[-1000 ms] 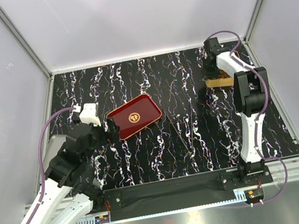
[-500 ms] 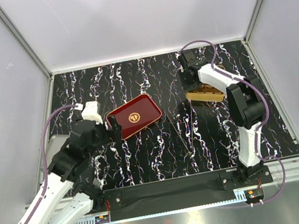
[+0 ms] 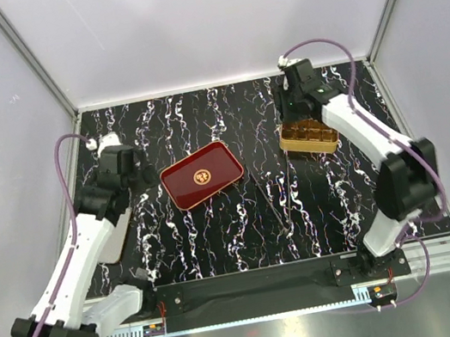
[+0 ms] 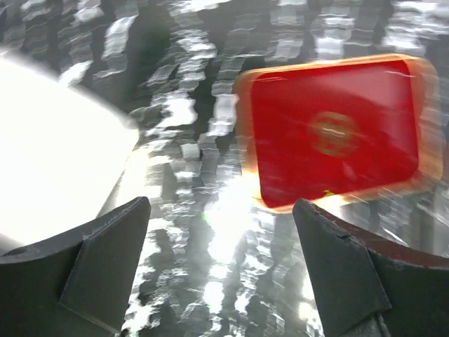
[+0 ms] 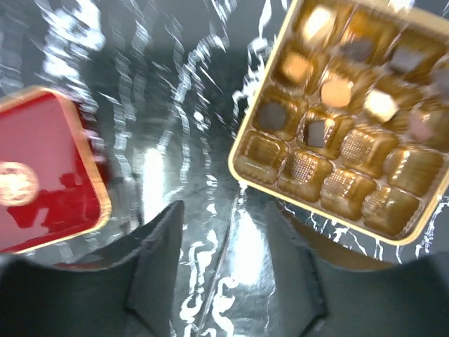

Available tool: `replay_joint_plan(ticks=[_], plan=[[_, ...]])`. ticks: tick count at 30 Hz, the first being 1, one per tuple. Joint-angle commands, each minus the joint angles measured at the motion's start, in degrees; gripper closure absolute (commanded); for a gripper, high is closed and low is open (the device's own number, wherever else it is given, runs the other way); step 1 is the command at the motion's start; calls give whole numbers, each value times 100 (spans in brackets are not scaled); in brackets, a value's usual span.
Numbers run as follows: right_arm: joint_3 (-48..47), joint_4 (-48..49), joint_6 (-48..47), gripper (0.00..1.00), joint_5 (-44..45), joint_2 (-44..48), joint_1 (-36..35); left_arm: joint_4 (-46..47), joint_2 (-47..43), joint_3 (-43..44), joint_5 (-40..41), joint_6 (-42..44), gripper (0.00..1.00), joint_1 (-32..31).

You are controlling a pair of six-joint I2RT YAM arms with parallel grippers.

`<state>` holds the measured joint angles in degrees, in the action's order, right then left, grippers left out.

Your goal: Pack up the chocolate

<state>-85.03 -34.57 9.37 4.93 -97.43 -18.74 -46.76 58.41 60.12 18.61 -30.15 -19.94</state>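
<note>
The pale slab's corner on the tray's side is beyond the robot's open fingers, so the left gripper should next go down to that corner and onto the slab's edge.
The chocolate shows in the right wrist view as small lumps in the golden box (image 5: 393, 168): pale ones (image 5: 337, 91) and dark ones (image 5: 316, 130) sit in its far compartments, while the near row holds none. The box (image 3: 308, 137) lies flat at the right. The red tray (image 3: 202, 175) lies mid-table and holds nothing; it also shows in the left wrist view (image 4: 337, 133) and the right wrist view (image 5: 35, 175). My right gripper (image 3: 293, 107) (image 5: 224, 270) is open and empty, just off the box's near-left corner. My left gripper (image 3: 124, 163) (image 4: 221, 267) is open and empty, left of the tray.
A pale flat slab (image 3: 108, 234) lies at the table's left edge under my left arm, and shows as a bright white shape in the left wrist view (image 4: 56, 140). White walls and metal posts enclose the black marbled table (image 3: 268, 213).
The golden box moved left from the far right corner, was tilted, and now lies flat, let go by my right gripper. My left arm swung back left, away from the tray.
</note>
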Motion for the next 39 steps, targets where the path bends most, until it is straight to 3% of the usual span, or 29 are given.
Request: replay_joint_plan(ticks=[1,4,8,9,11,18,24,28,35,39], plan=[[327,203,355,39,-359,1213,2,-360,380,1,572,-1,11,560],[855,468,522,31,-843,1821,2,-71,810,-176,504,237,12,1167],[1094,355,812,21,-792,2201,-7,343,1460,-185,-128,668,16,1625],[1103,337,882,10,-931,2245,2,430,1628,-176,-121,721,16,1678],[1147,284,935,0,-1073,2351,2,466,2118,-158,-173,765,16,1704],[1506,327,1085,0,-1099,2912,2,694,3078,-184,-217,1222,23,1809],[1595,336,1023,0,-1221,3089,2,1081,3325,-510,-507,1380,24,1897],[1718,407,1015,0,-1573,3151,2,1231,3703,-483,-1035,1512,30,1986],[1850,416,962,0,-1583,3248,2,1134,4221,-343,-991,1706,42,1994],[1868,433,953,0,-1583,3361,2,1090,4214,-352,-938,1671,55,1986]])
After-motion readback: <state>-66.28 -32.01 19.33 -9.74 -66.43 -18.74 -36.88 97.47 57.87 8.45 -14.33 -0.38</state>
